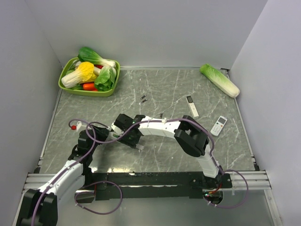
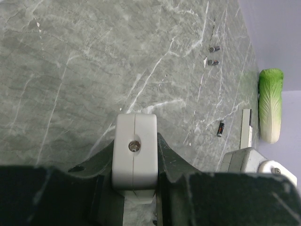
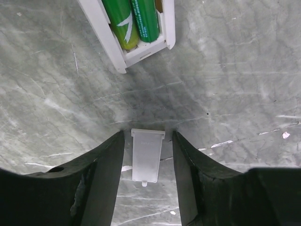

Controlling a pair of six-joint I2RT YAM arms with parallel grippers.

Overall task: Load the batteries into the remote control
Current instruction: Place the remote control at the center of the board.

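Observation:
The remote's hollow holds both green batteries side by side, so the left gripper should next lower to the table and open off the remote's white end.
My left gripper (image 2: 136,165) is shut on the end of the white remote control (image 2: 135,155), which shows a small screw. In the right wrist view the remote (image 3: 141,52) lies back up with its recess open, and two green batteries (image 3: 134,19) sit side by side in it. A small white battery cover (image 3: 147,155) lies flat on the table just below the remote. My right gripper (image 3: 148,141) is open, a finger on each side of the cover with a gap. In the top view both grippers (image 1: 127,132) meet at table centre, and the remote is mostly hidden under them.
A white remote with a black end (image 1: 192,106) and a shorter buttoned remote (image 1: 218,125) lie to the right. Two dark cells (image 1: 143,98) and a single one (image 1: 161,115) lie behind the grippers. A green basket (image 1: 87,91) of vegetables is far left and a cabbage (image 1: 219,80) far right.

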